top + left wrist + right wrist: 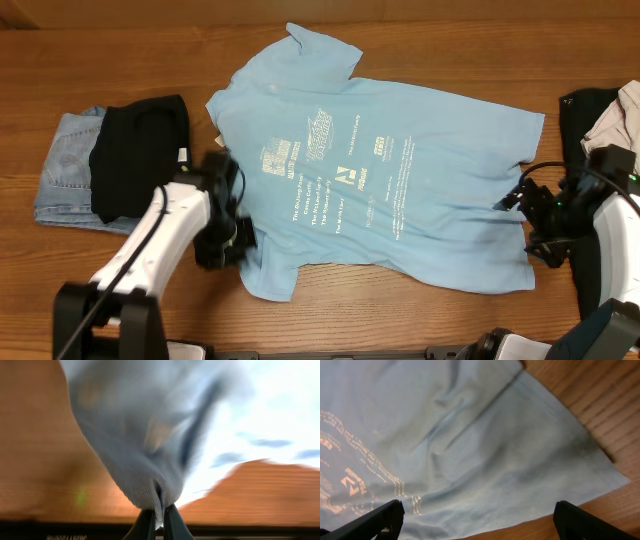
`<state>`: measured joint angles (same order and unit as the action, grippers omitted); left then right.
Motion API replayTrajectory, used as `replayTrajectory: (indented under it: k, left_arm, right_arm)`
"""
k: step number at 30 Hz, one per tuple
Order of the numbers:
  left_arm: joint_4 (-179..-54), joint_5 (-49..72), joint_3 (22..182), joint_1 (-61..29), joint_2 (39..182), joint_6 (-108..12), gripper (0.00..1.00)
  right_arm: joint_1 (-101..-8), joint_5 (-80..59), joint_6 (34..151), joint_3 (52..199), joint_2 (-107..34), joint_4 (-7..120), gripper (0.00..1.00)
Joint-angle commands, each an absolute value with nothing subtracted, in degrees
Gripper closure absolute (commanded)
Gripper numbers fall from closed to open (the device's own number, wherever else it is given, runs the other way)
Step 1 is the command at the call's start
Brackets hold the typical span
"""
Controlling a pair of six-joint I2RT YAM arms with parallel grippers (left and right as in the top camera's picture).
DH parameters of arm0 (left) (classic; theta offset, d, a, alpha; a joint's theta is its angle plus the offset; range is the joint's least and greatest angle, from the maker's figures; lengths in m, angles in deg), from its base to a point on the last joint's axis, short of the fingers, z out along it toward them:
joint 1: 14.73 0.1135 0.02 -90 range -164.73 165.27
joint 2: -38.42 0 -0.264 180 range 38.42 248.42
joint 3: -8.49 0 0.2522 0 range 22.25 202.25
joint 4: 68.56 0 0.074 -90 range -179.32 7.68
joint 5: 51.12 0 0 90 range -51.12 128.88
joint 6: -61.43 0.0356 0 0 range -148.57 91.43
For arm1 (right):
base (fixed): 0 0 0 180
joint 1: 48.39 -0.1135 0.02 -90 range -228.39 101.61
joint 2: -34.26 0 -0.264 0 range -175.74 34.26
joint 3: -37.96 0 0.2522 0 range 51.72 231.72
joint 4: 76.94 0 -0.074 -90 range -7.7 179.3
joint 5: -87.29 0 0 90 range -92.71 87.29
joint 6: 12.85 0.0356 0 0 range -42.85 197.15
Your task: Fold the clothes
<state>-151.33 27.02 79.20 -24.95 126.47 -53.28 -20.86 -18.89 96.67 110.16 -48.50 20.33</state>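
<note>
My left gripper moves the pinched fold up and outward next, then releases it from above to drop onto the printed chest (277,156), since this sleeve still sticks out.
The clothes are a light blue printed T-shirt (420,130) spread flat on the wooden table, sleeves at the upper left and lower left, hem at the right. My left gripper (228,240) is at the lower-left sleeve. In the left wrist view it (159,514) is shut on a pinched fold of the blue fabric (140,455), which bunches up from the jaws. My right gripper (523,215) hovers at the hem on the right. In the right wrist view it (480,517) is wide open over the shirt's hem corner (560,460), with nothing between its fingers.
Folded jeans (65,165) with a black garment (140,150) on top lie left of the shirt. A dark garment (585,115) and a beige cloth (625,110) sit at the right edge. Bare wood (400,310) shows along the front.
</note>
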Motion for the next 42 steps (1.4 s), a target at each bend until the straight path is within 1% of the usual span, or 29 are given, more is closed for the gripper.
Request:
replayTrajectory:
  k: [1, 6, 9, 11, 12, 13, 17, 21, 22, 26, 31, 34, 39, 41, 42]
  left_arm:
    - [-152.62, 30.08, 89.65, -24.33, 121.34, -51.01, 0.96]
    - [-152.84, 32.31, 95.92, -24.31, 119.48, -50.84, 0.96]
    - [-152.76, 34.43, 97.54, -24.27, 119.28, -50.95, 0.96]
    - [-152.25, 36.13, 98.79, -23.96, 119.28, -51.12, 0.96]
    - [-151.62, 38.39, 99.99, -23.31, 119.28, -51.71, 0.96]
    - [-151.01, 39.48, 101.17, -22.54, 119.28, -51.86, 0.96]
    - [-149.98, 40.37, 105.52, -19.22, 119.28, -51.01, 0.96]
    - [-149.76, 43.32, 108.53, -17.14, 119.28, -50.11, 0.96]
    - [-149.56, 44.00, 109.47, -16.79, 119.28, -49.55, 0.96]
    - [-149.19, 44.99, 110.30, -16.77, 119.28, -49.11, 0.96]
    - [-149.06, 44.83, 110.28, -16.77, 119.30, -48.65, 0.96]
    - [-148.95, 44.83, 110.28, -16.77, 119.30, -48.23, 0.96]
    - [-148.56, 44.79, 110.28, -16.77, 119.30, -48.23, 0.96]
    - [-148.49, 44.24, 110.28, -16.77, 119.30, -48.23, 0.96]
    - [-148.49, 43.81, 110.28, -16.77, 119.30, -48.21, 0.96]
  right_arm:
    - [-16.05, -17.82, 98.25, 109.63, -47.03, 18.56, 0.00]
    - [-12.92, -18.94, 98.47, 104.80, -47.03, 16.37, 0.00]
    - [-12.90, -19.68, 100.94, 101.68, -47.03, 16.63, 0.04]
    - [-12.90, -20.36, 101.42, 100.32, -47.03, 16.65, 0.11]
    - [-12.90, -20.42, 101.46, 99.51, -47.03, 16.59, 0.17]
    - [-12.90, -20.82, 101.48, 98.97, -47.03, 16.54, 0.21]
    - [-12.90, -24.33, 102.93, 97.55, -47.03, 16.37, 0.22]
    - [-12.92, -24.47, 103.78, 96.61, -47.03, 16.33, 0.27]
    - [-12.92, -24.44, 104.26, 95.93, -47.03, 16.46, 0.30]
    - [-13.03, -24.33, 105.16, 93.79, -47.03, 17.29, 0.36]
    - [-13.06, -24.60, 105.96, 90.92, -47.03, 18.77, 0.46]
    - [-13.12, -25.58, 105.96, 89.37, -47.03, 19.01, 0.60]
    - [-13.47, -25.73, 106.18, 87.25, -47.03, 20.44, 0.61]
    - [-13.89, -25.75, 106.38, 85.68, -47.03, 20.94, 0.45]
    - [-14.10, -25.75, 106.36, 84.85, -47.03, 21.62, 0.45]
